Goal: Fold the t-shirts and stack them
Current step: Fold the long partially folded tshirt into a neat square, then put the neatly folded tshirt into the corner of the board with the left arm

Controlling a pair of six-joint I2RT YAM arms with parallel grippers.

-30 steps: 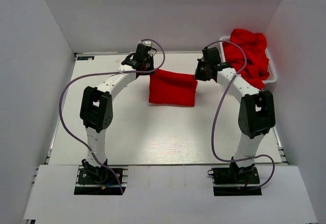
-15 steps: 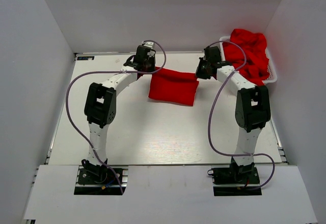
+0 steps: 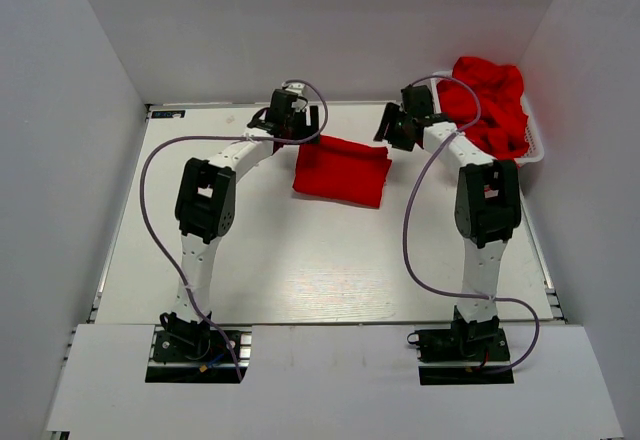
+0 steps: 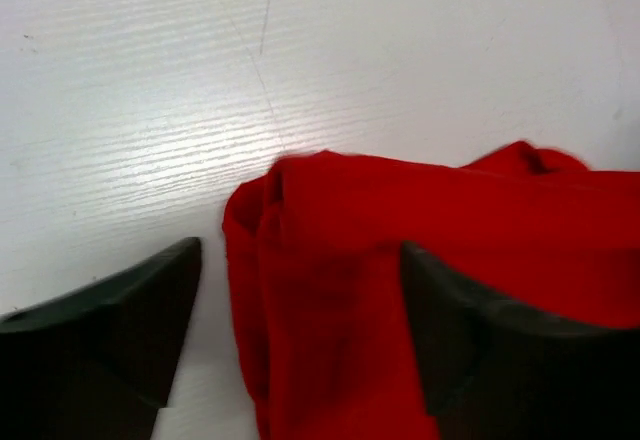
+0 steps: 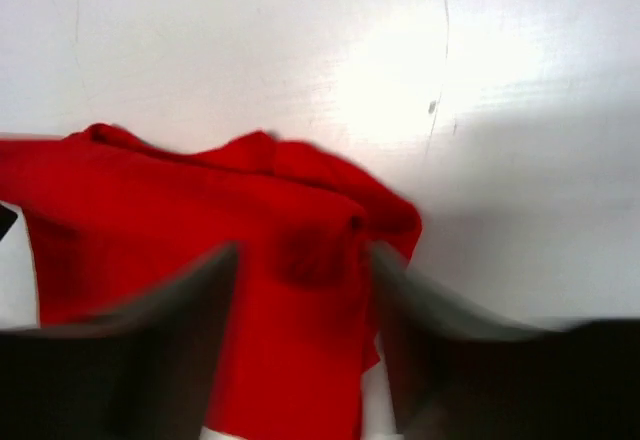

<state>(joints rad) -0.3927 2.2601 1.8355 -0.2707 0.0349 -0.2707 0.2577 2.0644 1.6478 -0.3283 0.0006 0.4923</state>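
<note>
The red t-shirt's side edge (image 3: 300, 158) (image 4: 262, 360) runs between the open fingers, so the robot's left gripper should move gently back and down around it near the t-shirt's corner and close.
A folded red t-shirt (image 3: 340, 172) lies flat on the white table (image 3: 250, 250), towards the back middle. My left gripper (image 3: 300, 125) is at its back left corner, jaws open. In the left wrist view that corner (image 4: 330, 260) lies between the dark fingers (image 4: 120, 310), with bare table showing beside the left one. My right gripper (image 3: 392, 128) stands open over the back right corner (image 5: 300, 240), its fingers (image 5: 450, 340) blurred. More red t-shirts (image 3: 490, 105) are heaped in a white basket (image 3: 535, 150) at the back right.
White walls close in the table on the left, back and right. The basket stands against the right wall, just behind the right arm's forearm. Purple cables loop from both arms over the table's sides.
Both grippers have gone from shut to open, letting go of the folded shirt's back corners. The arms reached a little farther back and the shirt settled on the table.
</note>
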